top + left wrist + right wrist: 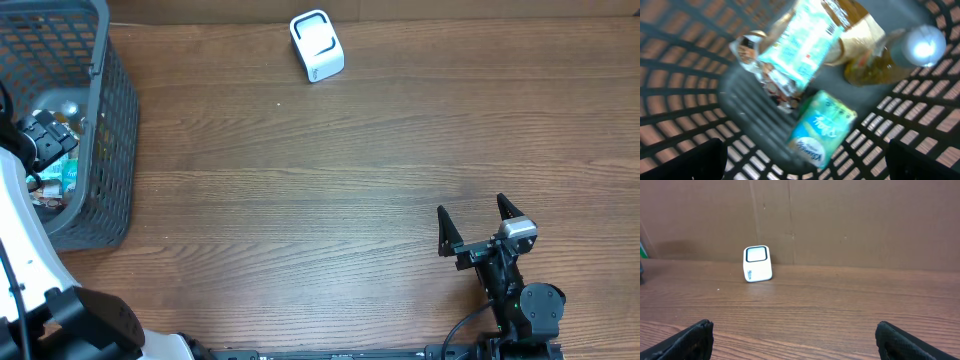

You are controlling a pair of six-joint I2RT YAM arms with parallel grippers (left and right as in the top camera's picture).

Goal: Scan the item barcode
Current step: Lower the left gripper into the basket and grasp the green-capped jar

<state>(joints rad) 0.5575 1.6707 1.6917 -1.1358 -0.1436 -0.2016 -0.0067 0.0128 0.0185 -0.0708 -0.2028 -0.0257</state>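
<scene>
I need to lower my left gripper next, reaching deep into the basket and down to the green-capped jar.
Several items lie in the grey mesh basket (112,130) at the table's left edge. In the left wrist view I see a pale blue packet (802,47) with a barcode (831,30) near its top, a teal tissue pack (822,127), and a bottle of olive liquid (875,62) with a silver cap. My left gripper (805,162) hangs open inside the basket, above the tissue pack and touching nothing. The white scanner (317,45) stands at the table's far edge. My right gripper (476,222) is open and empty at the near right, facing the scanner (758,264).
The basket's mesh walls (680,100) close round the left gripper on all sides. Bare wooden tabletop (320,200) lies between the basket, the scanner and the right arm. A brown cardboard wall (850,220) stands behind the scanner.
</scene>
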